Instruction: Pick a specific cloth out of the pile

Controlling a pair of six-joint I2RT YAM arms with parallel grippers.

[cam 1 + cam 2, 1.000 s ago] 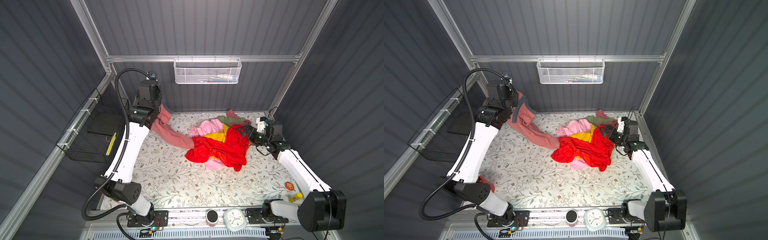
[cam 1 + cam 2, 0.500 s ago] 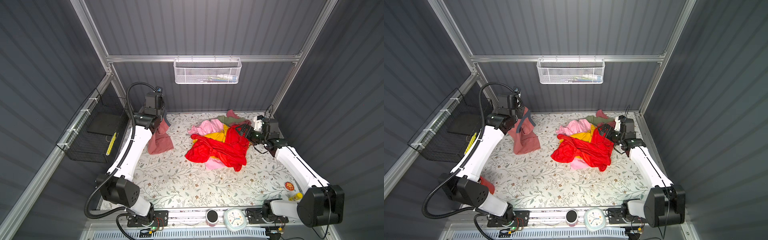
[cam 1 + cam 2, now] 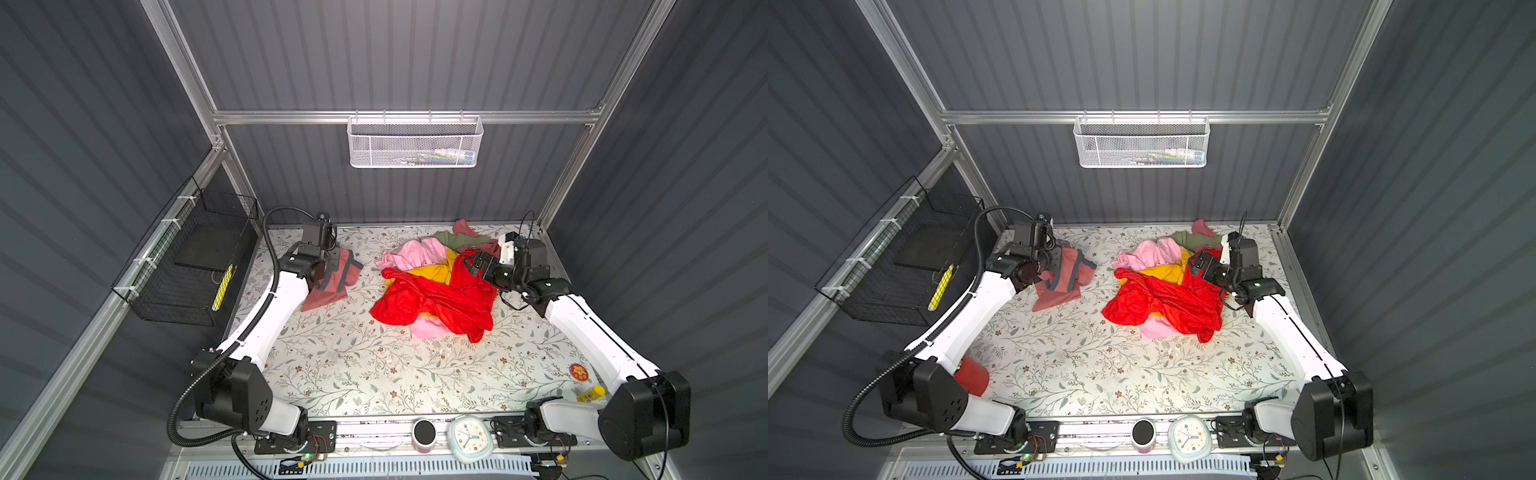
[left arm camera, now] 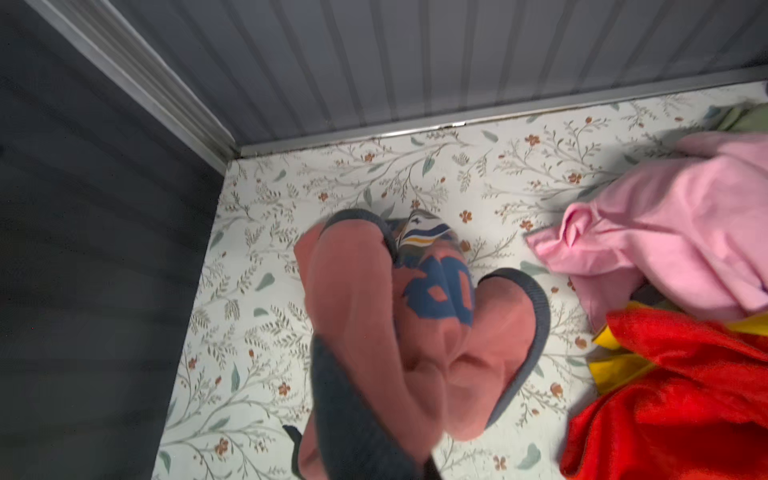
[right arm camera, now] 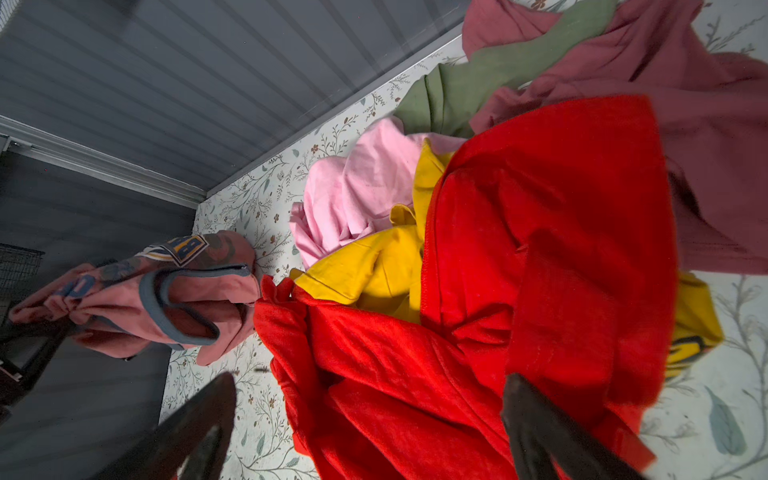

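Note:
The left gripper moves down toward the tabletop beneath the cloth's lower end (image 3: 323,294) next and opens to release it, because this spot lies well apart from the pile.
The cloth (image 3: 334,276) (image 3: 1065,278) is a salmon-pink T-shirt with grey-blue trim and blue-and-yellow lettering. It hangs bunched from my left gripper (image 3: 327,266) (image 3: 1051,262) at the far left of the table, apart from the pile, with its lower end on the table. In the left wrist view the cloth (image 4: 415,332) covers the jaws, which are shut on it. The pile (image 3: 432,291) (image 3: 1163,295) of red, pink, yellow, olive and dusty-pink garments lies right of centre. My right gripper (image 3: 473,264) (image 5: 369,382) hovers open over the pile's red garment (image 5: 540,249), holding nothing.
A black wire basket (image 3: 187,266) hangs on the left wall and a white mesh basket (image 3: 415,141) on the back wall. A clock (image 3: 469,436) and a small cylinder (image 3: 424,432) sit at the front edge. A yellow item (image 3: 588,392) lies front right.
My left arm came down toward the table. The cloth, earlier stretched out to the pile, has come free of it and now hangs bunched. The right gripper shifted slightly.

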